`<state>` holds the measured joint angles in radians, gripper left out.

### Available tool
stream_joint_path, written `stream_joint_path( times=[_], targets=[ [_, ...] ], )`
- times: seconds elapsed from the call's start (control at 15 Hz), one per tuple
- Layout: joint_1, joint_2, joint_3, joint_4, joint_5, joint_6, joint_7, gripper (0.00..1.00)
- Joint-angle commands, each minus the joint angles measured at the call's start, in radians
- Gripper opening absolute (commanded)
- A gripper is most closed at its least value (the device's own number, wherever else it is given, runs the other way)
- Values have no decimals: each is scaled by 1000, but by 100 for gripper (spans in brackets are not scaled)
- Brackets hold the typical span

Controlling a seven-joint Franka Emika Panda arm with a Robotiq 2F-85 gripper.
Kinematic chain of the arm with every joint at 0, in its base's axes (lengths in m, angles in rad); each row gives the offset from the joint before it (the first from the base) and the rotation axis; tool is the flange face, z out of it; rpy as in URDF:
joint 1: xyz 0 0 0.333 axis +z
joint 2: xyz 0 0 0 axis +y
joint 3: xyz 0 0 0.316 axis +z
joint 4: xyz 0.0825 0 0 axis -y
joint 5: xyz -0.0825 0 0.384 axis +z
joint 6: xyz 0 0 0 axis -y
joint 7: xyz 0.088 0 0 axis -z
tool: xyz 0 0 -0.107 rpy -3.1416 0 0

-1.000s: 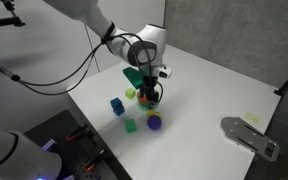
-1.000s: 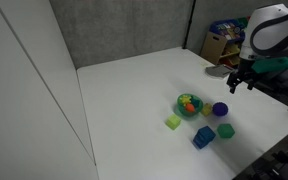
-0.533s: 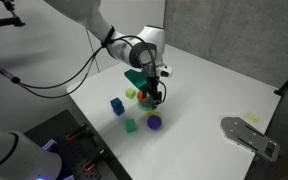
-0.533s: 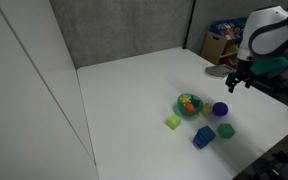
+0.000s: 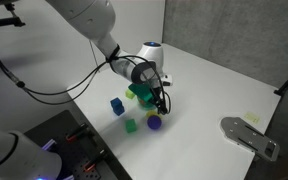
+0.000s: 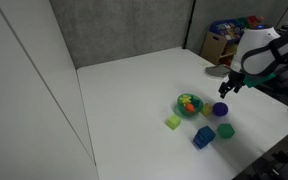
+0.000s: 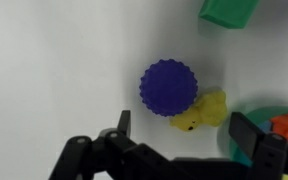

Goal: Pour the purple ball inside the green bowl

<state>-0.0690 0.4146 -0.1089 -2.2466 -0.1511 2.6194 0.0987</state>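
Observation:
The robot's open gripper should next move down over the purple ball below it and close its fingers around the ball's knobbly sides, since the ball's top is uncovered.
The purple ball (image 7: 169, 87) is small, round and knobbly, and lies on the white table; it also shows in both exterior views (image 5: 154, 122) (image 6: 220, 109). A yellow-green piece (image 7: 202, 112) touches it. The green bowl (image 6: 189, 104) stands beside the ball with colourful pieces inside; its rim shows at the right edge of the wrist view (image 7: 246, 118) and it is mostly hidden behind the arm in an exterior view (image 5: 141, 93). My gripper (image 7: 184, 135) is open and empty, hovering well above and beside the ball (image 5: 160, 103) (image 6: 224, 88).
A blue cube (image 5: 116, 105) (image 6: 202, 137) and a green cube (image 5: 130, 125) (image 6: 172, 122) lie near the bowl. Another green cube (image 7: 229, 10) (image 6: 225, 131) lies by the ball. A grey metal plate (image 5: 250, 135) sits at the table's edge. Cables hang from the arm.
My gripper has come down and shifted closer to the purple ball. The ball, bowl and cubes have not moved.

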Motion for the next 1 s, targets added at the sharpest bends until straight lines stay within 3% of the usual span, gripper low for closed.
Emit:
stream_joint_path(
  times=[0.0,0.6,0.93],
  targets=[
    [-1,93,-11,26,-1,92,-34,100],
    [-13,281,-4,110,47,220,-44,100],
    [-12,339,-10,158,63,193,-36,100]
  ],
)
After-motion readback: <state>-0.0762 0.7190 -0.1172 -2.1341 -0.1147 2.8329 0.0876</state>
